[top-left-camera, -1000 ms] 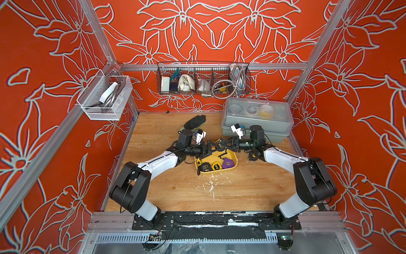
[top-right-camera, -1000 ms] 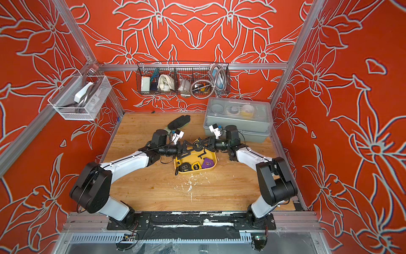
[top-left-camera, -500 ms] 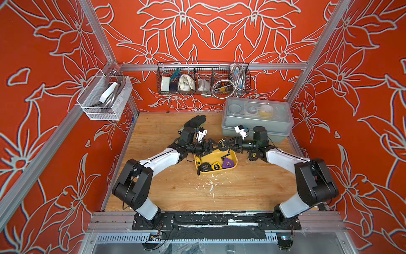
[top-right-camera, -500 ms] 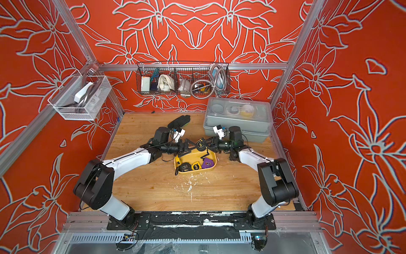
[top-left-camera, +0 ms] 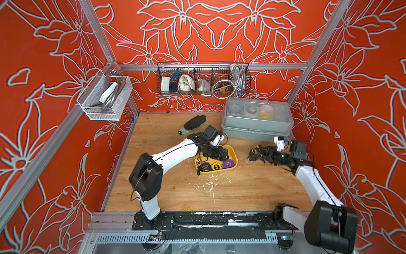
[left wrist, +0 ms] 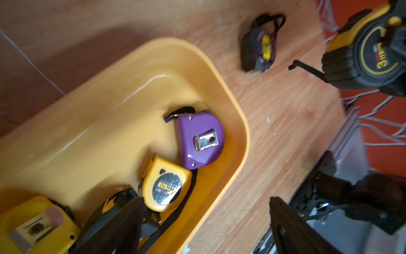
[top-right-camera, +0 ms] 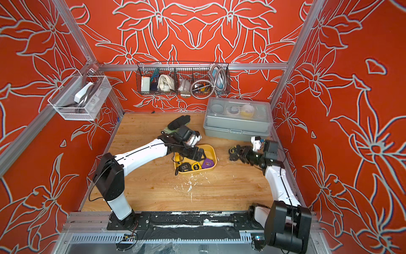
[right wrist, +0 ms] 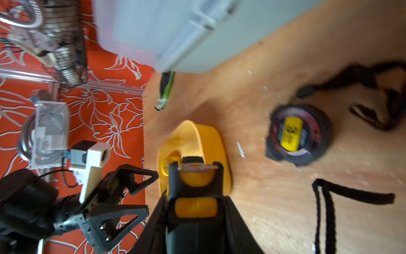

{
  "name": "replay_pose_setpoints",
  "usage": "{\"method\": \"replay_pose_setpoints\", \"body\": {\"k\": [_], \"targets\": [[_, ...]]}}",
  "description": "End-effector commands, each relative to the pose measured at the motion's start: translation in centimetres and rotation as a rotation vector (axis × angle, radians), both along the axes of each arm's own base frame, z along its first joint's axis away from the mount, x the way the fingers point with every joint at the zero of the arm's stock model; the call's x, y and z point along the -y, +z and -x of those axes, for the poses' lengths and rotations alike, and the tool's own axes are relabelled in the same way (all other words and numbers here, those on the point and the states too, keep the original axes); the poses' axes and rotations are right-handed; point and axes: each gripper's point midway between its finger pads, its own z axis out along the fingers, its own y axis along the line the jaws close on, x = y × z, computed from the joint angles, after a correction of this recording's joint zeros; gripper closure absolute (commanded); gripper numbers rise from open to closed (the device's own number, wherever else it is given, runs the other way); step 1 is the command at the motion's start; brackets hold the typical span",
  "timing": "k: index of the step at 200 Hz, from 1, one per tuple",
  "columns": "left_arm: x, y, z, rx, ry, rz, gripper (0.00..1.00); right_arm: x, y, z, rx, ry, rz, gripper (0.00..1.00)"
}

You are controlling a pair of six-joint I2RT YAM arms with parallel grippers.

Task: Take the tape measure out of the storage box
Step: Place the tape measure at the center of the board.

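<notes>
My right gripper draws back and lowers to the clear wood (top-left-camera: pixel 256 172) beside the strapped tape measure next to release there, since that wood lies back and below.
The yellow storage box (top-left-camera: pixel 234 154) (top-right-camera: pixel 212 151) sits mid-table holding several tape measures: a purple one (left wrist: pixel 198 139) (top-left-camera: pixel 227 164), a yellow one (left wrist: pixel 164 184) and a black-and-yellow one (top-left-camera: pixel 205 168). My left gripper (top-left-camera: pixel 217 152) (left wrist: pixel 206 228) hangs open over the box, one finger above the tape measures and the other beyond the rim. Right of the box and low over the table, my right gripper (top-left-camera: pixel 258 154) (right wrist: pixel 195 204) is shut on a black-and-yellow tape measure (left wrist: pixel 362 48). Another black tape measure (right wrist: pixel 298 134) (left wrist: pixel 259 50) with a strap lies on the wood nearby.
A grey lidded case (top-left-camera: pixel 257 123) stands at the back right, close behind my right gripper. A black glove (top-left-camera: pixel 194 123) lies behind the left arm. A wire basket (top-left-camera: pixel 203 81) hangs on the back wall and a white mesh basket (top-left-camera: pixel 105 99) on the left wall.
My right gripper has drawn away from the box to the right, carrying the black-and-yellow tape measure. My left gripper has shifted a little further over the box.
</notes>
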Motion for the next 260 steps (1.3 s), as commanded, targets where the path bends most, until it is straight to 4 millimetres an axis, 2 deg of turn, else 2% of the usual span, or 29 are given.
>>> {"method": "replay_pose_setpoints", "body": {"k": [1,32,89,104,127,151,165,187,203,217,237,260], "targets": [[-1.9,-2.9,1.3,-0.016,-0.061,-0.226,0.1,0.4,-2.7,1.8,-0.05,-0.003,0.034,0.86],[-0.4,-4.5,1.5,-0.028,-0.117,-0.276,0.09,0.7,-6.3,3.2,-0.13,-0.001,0.073,0.85],[0.9,-6.0,-0.3,-0.01,-0.114,-0.364,0.08,1.6,-9.2,3.3,-0.152,0.007,0.155,0.83],[1.2,-5.4,-0.4,-0.008,-0.107,-0.341,0.08,1.4,-9.2,3.1,-0.144,0.018,0.141,0.83],[1.4,-3.1,-0.2,0.017,-0.083,-0.283,0.08,1.3,-8.9,3.3,-0.143,0.03,0.143,0.82],[1.1,-1.2,-0.7,0.071,-0.049,-0.267,0.05,1.7,-9.8,3.7,-0.169,0.015,0.173,0.8],[0.9,-1.2,-1.3,0.088,-0.042,-0.293,0.04,2.2,-10.6,3.8,-0.211,-0.002,0.19,0.79],[0.8,-2.9,-1.9,0.072,-0.052,-0.355,0.04,2.2,-11.1,3.7,-0.245,0.002,0.185,0.7],[0.8,-4.4,-2.0,0.061,-0.059,-0.38,0.04,2.4,-10.7,3.5,-0.238,0.006,0.197,0.5],[1.0,-5.1,-2.2,0.053,-0.056,-0.383,0.04,2.7,-9.5,3.1,-0.208,-0.003,0.218,0.35],[1.5,-5.0,-2.7,0.066,-0.036,-0.366,0.03,3.4,-7.2,2.8,-0.145,-0.028,0.276,0.16],[2.0,-4.9,-3.5,0.08,-0.022,-0.366,0.03,4.2,-4.5,2.8,-0.069,-0.06,0.348,0.01]]}}
